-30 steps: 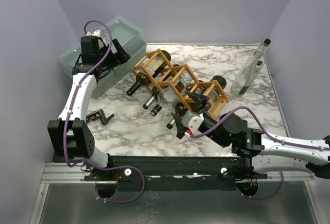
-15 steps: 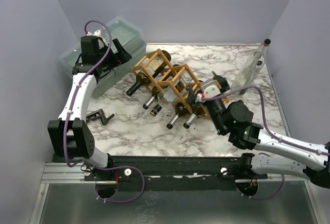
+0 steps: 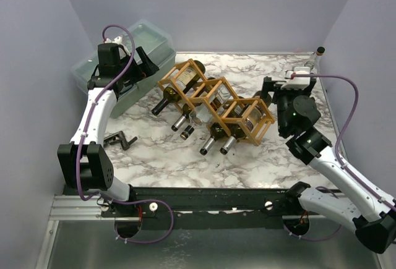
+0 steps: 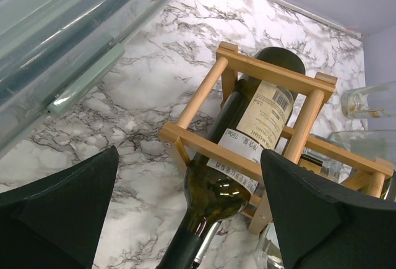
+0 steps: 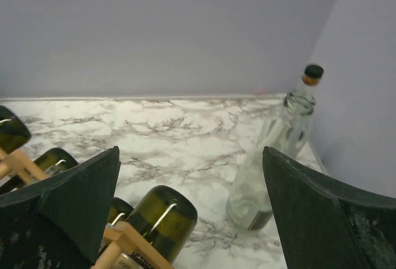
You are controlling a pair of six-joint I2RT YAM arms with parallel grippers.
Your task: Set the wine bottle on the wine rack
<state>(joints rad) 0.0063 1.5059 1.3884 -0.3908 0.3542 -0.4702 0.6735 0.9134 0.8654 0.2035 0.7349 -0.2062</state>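
Note:
The nearer unracked clear bottle's neck lies down and outward, to the right in the wrist view, so my right gripper reaches that way around it next.
The wooden wine rack lies mid-table with several dark bottles in its cells. A clear glass bottle stands upright at the back right. In the top view only its cap and neck show behind my right arm. My right gripper is raised, open and empty, between the rack's right end and the clear bottle; it also shows in the right wrist view. My left gripper is open and empty above the rack's left end. In the left wrist view it is over a dark green bottle.
A translucent green plastic bin stands at the back left, under my left arm. A small black clamp lies on the marble at the front left. Walls close in the back and both sides.
My right gripper has left the bottle necks at the rack's front and swung up and back to the right, near the clear bottle. The left arm has not moved.

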